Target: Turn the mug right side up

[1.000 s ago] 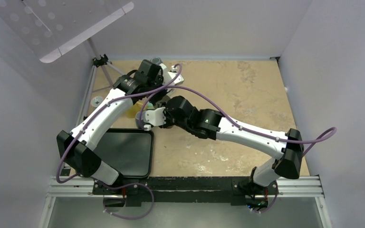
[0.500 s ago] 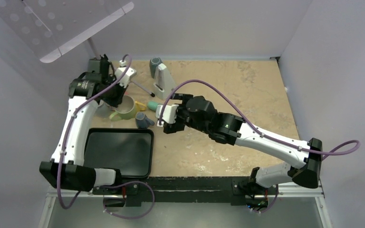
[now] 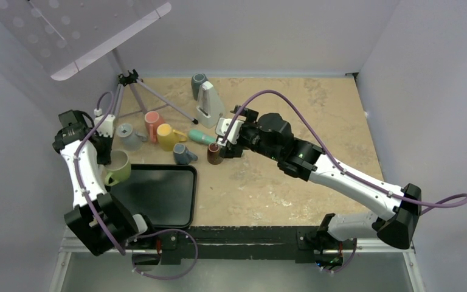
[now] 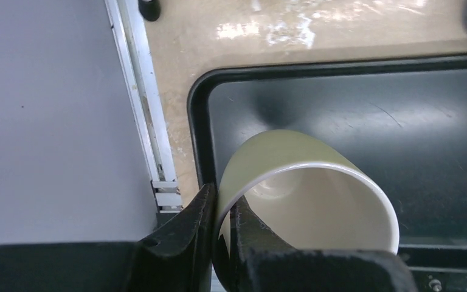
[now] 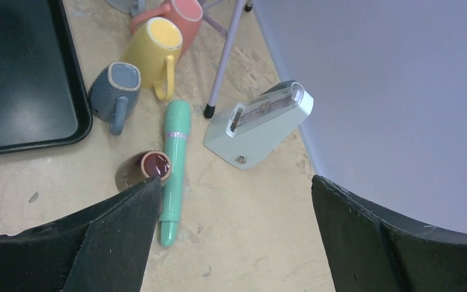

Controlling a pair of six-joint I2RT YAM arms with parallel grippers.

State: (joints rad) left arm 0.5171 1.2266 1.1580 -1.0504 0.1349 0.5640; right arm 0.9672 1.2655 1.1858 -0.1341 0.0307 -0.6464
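Observation:
I need to lower the mug next with my left gripper onto the tray's bottom by the tray's far corner (image 4: 243, 112) below it and let go of the mug's rim, since the mug's opening faces up.
A pale green mug (image 3: 118, 167) hangs over the left edge of the black tray (image 3: 158, 198). My left gripper (image 3: 106, 159) is shut on its rim. In the left wrist view one finger (image 4: 188, 225) lies outside the mug (image 4: 292, 158) wall and the other inside, and the mug's mouth is tilted toward the camera above the tray (image 4: 401, 121). My right gripper (image 3: 225, 140) stands open at mid-table with nothing between its fingers. In its wrist view the right gripper (image 5: 236, 182) is wide open just right of a small brown cup (image 5: 143, 170).
Yellow (image 3: 167, 137), pink (image 3: 152, 123), blue-grey (image 3: 183, 154) and grey (image 3: 127, 135) mugs lie behind the tray. A teal stick (image 5: 171, 164), the brown cup (image 3: 214, 153) and a white wedge-shaped device (image 3: 208, 104) are near the right gripper. A tripod (image 3: 131, 79) stands back left.
My left arm swung from the back of the table to the near left, carrying the green mug to the tray's edge. My right gripper opened and drew back to the right.

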